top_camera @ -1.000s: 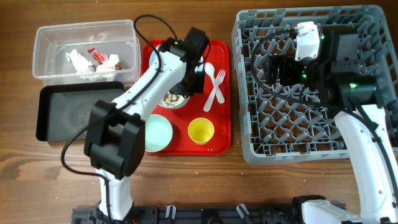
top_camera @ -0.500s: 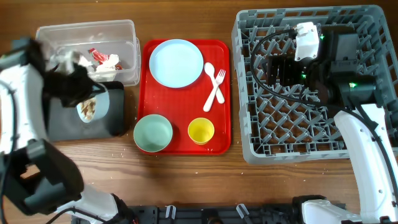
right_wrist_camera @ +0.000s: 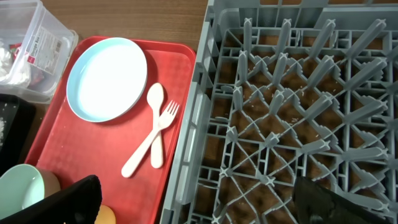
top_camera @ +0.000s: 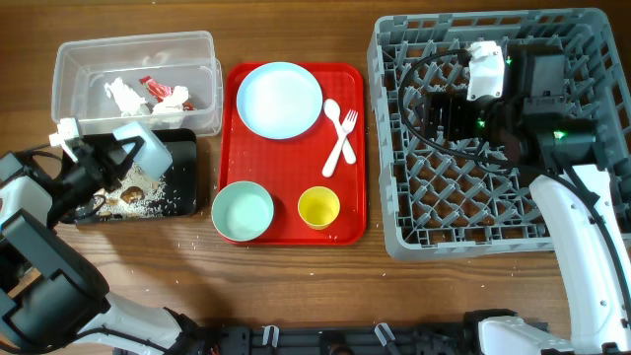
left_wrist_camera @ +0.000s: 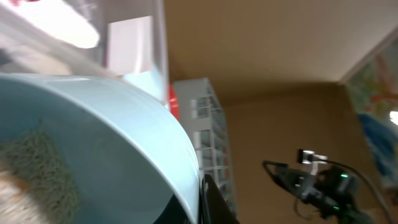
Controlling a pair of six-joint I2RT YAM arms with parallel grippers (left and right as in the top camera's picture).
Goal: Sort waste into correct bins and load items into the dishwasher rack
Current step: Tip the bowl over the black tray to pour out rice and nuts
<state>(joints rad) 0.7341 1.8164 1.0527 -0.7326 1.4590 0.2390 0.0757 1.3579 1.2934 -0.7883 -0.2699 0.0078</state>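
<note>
My left gripper swings to the right in the overhead view over the red tray's open middle next, turns the bowl upright, lowers it and releases it.
My left gripper (top_camera: 116, 166) is shut on the rim of a pale blue-green bowl (top_camera: 148, 153), tipped on its side over the black tray (top_camera: 182, 168). The bowl fills the lower left of the left wrist view (left_wrist_camera: 93, 137). Brown scraps with white crumbs (top_camera: 133, 197) lie in the black tray. Crumpled white-and-red wrappers (top_camera: 148, 95) lie in the clear tub (top_camera: 74, 59). My right gripper (top_camera: 434, 106) hangs open and empty over the grey dishwasher rack (top_camera: 552, 227), its fingers (right_wrist_camera: 199, 202) spread wide. The second bowl (top_camera: 244, 210), yellow cup (top_camera: 318, 207), plate (top_camera: 280, 101), spoon and fork (top_camera: 340, 133) sit on the red tray.
The red tray (top_camera: 350, 222) lies between the bins and the rack. In the right wrist view the plate (right_wrist_camera: 107, 78) and the cutlery (right_wrist_camera: 152, 127) lie left of the rack wall (right_wrist_camera: 193, 124). A few pale specks dot the wooden table in front of the red tray.
My left arm carried the bowl from the red tray to over the black tray and tipped it. The scraps now lie scattered in the black tray. The right arm stayed still.
</note>
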